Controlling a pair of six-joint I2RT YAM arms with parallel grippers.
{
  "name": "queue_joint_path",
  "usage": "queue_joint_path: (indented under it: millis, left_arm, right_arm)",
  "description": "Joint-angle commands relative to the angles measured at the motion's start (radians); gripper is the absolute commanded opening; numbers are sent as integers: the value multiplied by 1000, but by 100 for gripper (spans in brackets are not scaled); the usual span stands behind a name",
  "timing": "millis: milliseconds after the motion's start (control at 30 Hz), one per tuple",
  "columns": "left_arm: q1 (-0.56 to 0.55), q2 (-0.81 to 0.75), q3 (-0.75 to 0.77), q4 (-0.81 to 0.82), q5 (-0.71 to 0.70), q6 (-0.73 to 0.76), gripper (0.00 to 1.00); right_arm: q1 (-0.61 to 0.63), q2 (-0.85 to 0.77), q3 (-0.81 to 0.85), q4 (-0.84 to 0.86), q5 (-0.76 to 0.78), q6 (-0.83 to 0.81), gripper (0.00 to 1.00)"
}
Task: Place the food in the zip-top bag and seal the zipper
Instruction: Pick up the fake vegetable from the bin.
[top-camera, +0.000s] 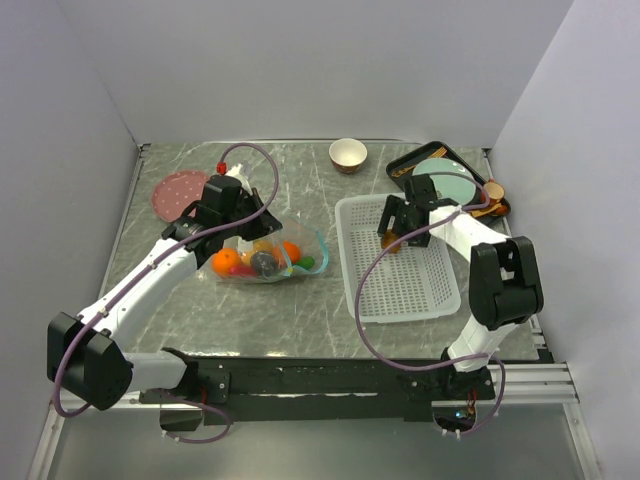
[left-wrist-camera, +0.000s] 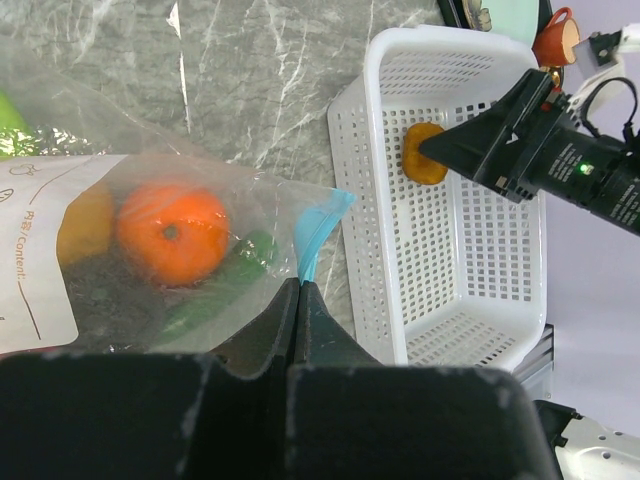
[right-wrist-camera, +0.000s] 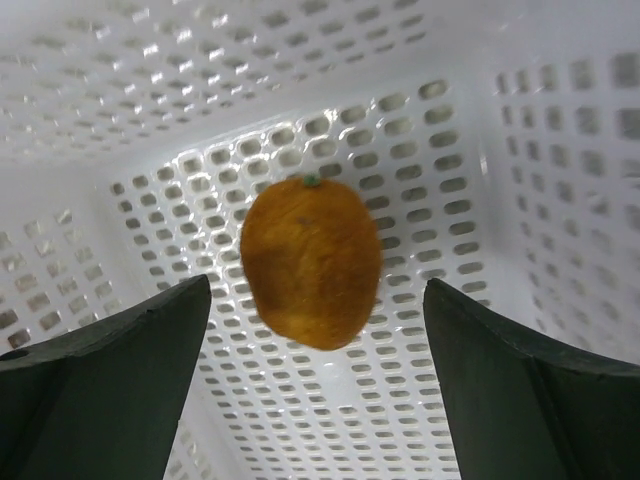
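Next I need to lower my right gripper's open fingers around the sides of the yellow-orange fruit (right-wrist-camera: 311, 262) and close them, because the fruit rests on the basket's bottom just below them.
The zip-top bag (top-camera: 265, 258) lies left of centre, holding several food pieces: an orange (left-wrist-camera: 172, 232), a green chili (left-wrist-camera: 225, 280), a yellow fruit (left-wrist-camera: 88, 225) and a dark piece (top-camera: 263, 263). My left gripper (left-wrist-camera: 300, 285) is shut on the bag's mouth edge, right at the teal zipper (left-wrist-camera: 312, 235). A yellow-orange fruit (right-wrist-camera: 311, 262) rests on the floor of the white basket (top-camera: 352, 270). My right gripper (right-wrist-camera: 315, 290) hangs open just above it. Its fingers stand on either side of the fruit, apart from it.
A tan bowl (top-camera: 347, 154) stands at the back centre. A maroon disc (top-camera: 180, 190) lies at the back left. A black tray with a teal plate (top-camera: 440, 180) and an orange cup (top-camera: 495, 190) sit behind the basket, near the right wall.
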Motion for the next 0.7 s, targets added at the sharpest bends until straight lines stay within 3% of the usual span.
queue_joint_path:
  millis: [0, 367, 567, 600, 667]
  left_arm:
    - [-1, -1, 17, 9, -2, 13, 1]
    - [-1, -1, 12, 1, -11, 15, 1]
    - [-1, 2, 12, 9, -8, 15, 1]
    - [-1, 4, 14, 9, -10, 15, 1]
    - [-1, 5, 15, 10, -2, 15, 1]
  right_arm:
    - [5, 40, 88, -42, 88, -28, 94]
    - [5, 78, 76, -49, 39, -19, 80]
    - [5, 46, 52, -41, 21, -21, 60]
    - [5, 43, 50, -41, 16, -21, 51]
    - [7, 26, 46, -42, 16, -18, 47]
